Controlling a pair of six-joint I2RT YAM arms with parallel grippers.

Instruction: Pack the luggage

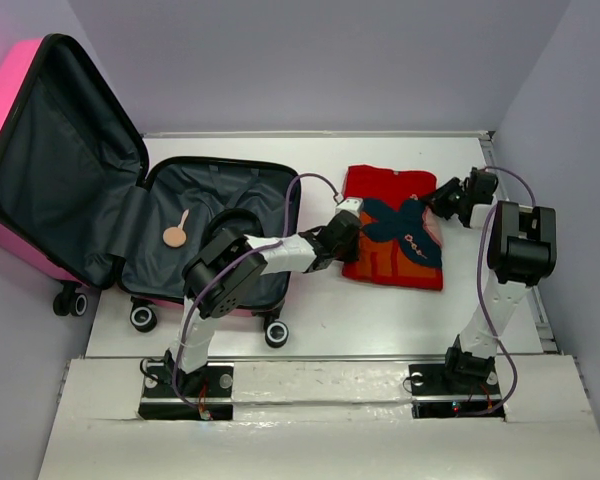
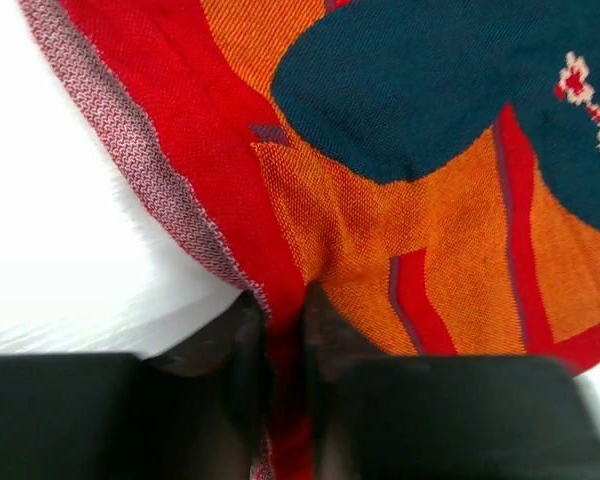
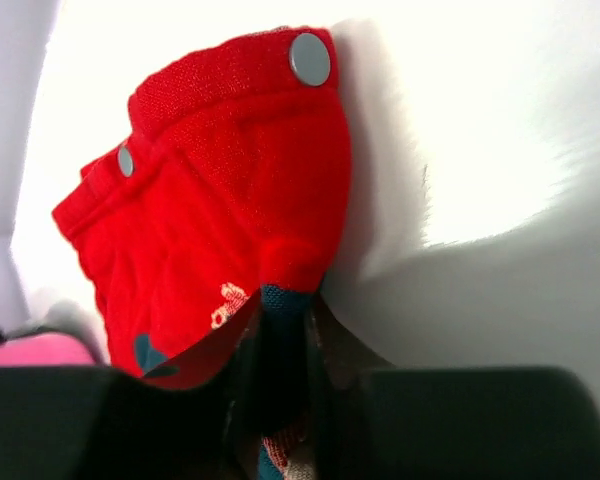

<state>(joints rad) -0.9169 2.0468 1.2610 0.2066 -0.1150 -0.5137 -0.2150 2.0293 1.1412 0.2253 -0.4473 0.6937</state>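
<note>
The luggage's lower half (image 1: 252, 188) is mostly empty. My right gripper should lift next, swing to the left in the top view and release the garment over it.
The hot-pink luggage (image 1: 10, 110) lies open at the left, its dark grey lining showing. A folded red and orange knit garment (image 1: 385, 255) with a navy shape lies on the white table to its right. My left gripper (image 1: 342, 232) is shut on the garment's left edge; the left wrist view shows red fabric (image 2: 380, 150) pinched between the fingers (image 2: 325, 330). My right gripper (image 1: 442, 198) is shut on the garment's right edge; the right wrist view shows the red fabric (image 3: 230, 190) with grey snap buttons bunched above the fingers (image 3: 330, 345).
A small tan paddle-shaped object (image 1: 175, 235) lies inside the luggage's lower half. The luggage's black wheels (image 1: 276, 333) stand near the table's front edge. Grey walls close in the table at the back and both sides.
</note>
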